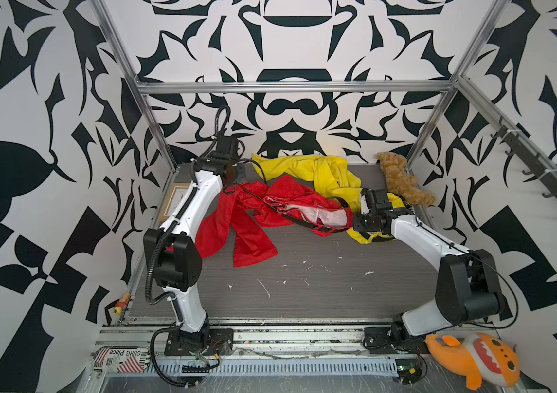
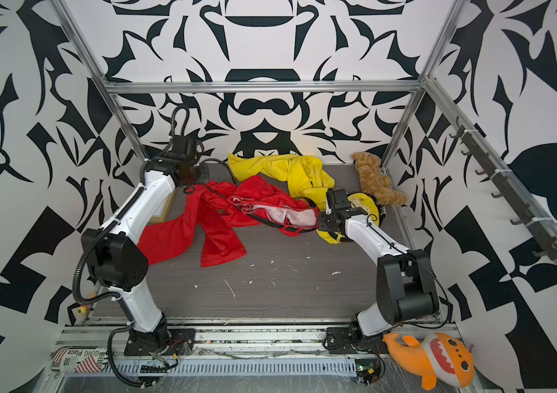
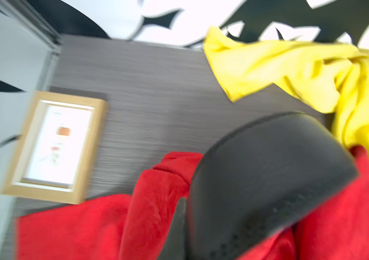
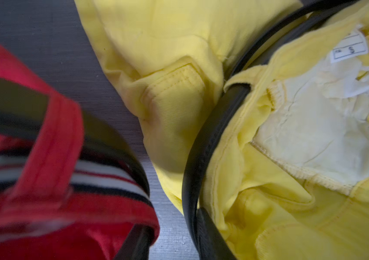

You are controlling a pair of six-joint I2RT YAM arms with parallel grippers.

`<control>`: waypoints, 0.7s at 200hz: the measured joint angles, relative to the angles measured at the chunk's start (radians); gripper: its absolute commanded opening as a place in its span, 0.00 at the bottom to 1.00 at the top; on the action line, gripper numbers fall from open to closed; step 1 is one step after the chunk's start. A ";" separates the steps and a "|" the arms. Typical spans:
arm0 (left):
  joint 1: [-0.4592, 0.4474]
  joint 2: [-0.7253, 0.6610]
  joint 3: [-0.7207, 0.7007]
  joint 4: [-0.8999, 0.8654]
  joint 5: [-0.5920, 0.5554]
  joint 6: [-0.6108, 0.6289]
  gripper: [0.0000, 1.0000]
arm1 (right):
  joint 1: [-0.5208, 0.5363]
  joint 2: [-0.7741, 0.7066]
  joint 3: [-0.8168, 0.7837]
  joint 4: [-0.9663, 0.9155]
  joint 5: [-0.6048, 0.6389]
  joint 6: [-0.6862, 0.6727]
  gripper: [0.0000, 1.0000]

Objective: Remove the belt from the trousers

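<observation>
The belt is still held by the waistband loops, so my left gripper needs to pull it toward the picture frame and then let it go over the red trousers' far edge point(image 1: 285, 180) point(image 3: 363, 161).
The red trousers point(image 1: 236, 234) lie crumpled at mid-left, with a black belt point(image 1: 304, 226) threaded through their striped waistband. My left gripper point(image 1: 229, 185) sits at the back left over the trousers' far end. It is shut on that belt's holed tip point(image 3: 269, 180), which fills the blurred left wrist view. The yellow trousers point(image 1: 324, 170) lie at the back and carry a second black belt point(image 4: 203, 144). My right gripper point(image 4: 172, 245) is open and hangs low between the red waistband point(image 4: 50, 157) and the yellow waistband. Bare table shows between its fingers point(image 4: 210, 236).
A brown teddy bear point(image 1: 403, 180) leans in the back right corner. A wooden picture frame point(image 3: 55, 146) lies by the left wall. An orange plush fish point(image 1: 474, 360) and a printed pouch point(image 1: 117, 357) lie off the table in front. Metal posts edge the table point(image 1: 304, 289).
</observation>
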 measured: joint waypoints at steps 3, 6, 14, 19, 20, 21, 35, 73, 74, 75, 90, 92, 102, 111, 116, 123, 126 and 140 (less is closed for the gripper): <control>0.016 -0.001 0.008 -0.005 -0.001 0.007 0.00 | 0.000 0.000 0.000 0.002 -0.001 0.000 0.37; 0.027 -0.001 0.013 -0.009 0.000 0.013 0.00 | 0.001 0.000 0.000 0.002 -0.001 -0.001 0.37; 0.062 -0.001 0.027 -0.020 0.000 0.027 0.00 | 0.003 0.000 0.001 0.003 -0.005 -0.002 0.37; 0.084 -0.001 0.032 -0.025 0.001 0.034 0.00 | 0.005 0.000 0.001 0.006 -0.005 -0.002 0.37; 0.086 -0.001 0.032 -0.026 0.000 0.035 0.00 | 0.005 0.000 0.001 0.007 -0.005 -0.002 0.37; 0.089 -0.001 0.032 -0.026 0.000 0.036 0.00 | 0.006 0.000 0.001 0.009 -0.005 -0.002 0.37; 0.134 -0.001 0.034 -0.035 0.004 0.048 0.00 | 0.007 -0.002 0.001 0.018 -0.005 -0.005 0.37; 0.232 0.014 0.081 -0.042 -0.061 0.086 0.00 | -0.048 -0.010 -0.003 -0.052 0.108 -0.020 0.37; 0.236 0.016 0.086 -0.042 -0.066 0.090 0.00 | -0.050 -0.010 -0.003 -0.053 0.111 -0.021 0.37; 0.238 0.016 0.089 -0.042 -0.069 0.091 0.00 | -0.052 -0.010 -0.003 -0.055 0.113 -0.021 0.37; 0.268 0.027 0.126 -0.031 -0.107 0.103 0.00 | -0.089 -0.015 -0.013 -0.076 0.145 -0.023 0.37; 0.270 0.028 0.128 -0.031 -0.107 0.103 0.00 | -0.092 -0.017 -0.015 -0.078 0.148 -0.023 0.37; 0.283 0.030 0.138 -0.026 -0.111 0.101 0.00 | -0.105 -0.026 -0.021 -0.089 0.158 -0.023 0.38; 0.282 0.030 0.137 -0.021 -0.103 0.098 0.00 | -0.107 -0.037 -0.022 -0.101 0.157 -0.023 0.41; 0.277 0.030 0.132 -0.015 -0.098 0.097 0.00 | -0.107 -0.042 -0.022 -0.106 0.151 -0.024 0.43; 0.261 0.030 0.120 -0.005 -0.096 0.096 0.00 | -0.104 -0.052 -0.022 -0.108 0.135 -0.027 0.46; 0.251 0.030 0.114 0.000 -0.096 0.097 0.00 | -0.100 -0.057 -0.022 -0.107 0.129 -0.022 0.47; 0.195 0.030 0.080 0.021 -0.091 0.097 0.00 | -0.069 -0.084 -0.022 -0.100 0.108 -0.031 0.52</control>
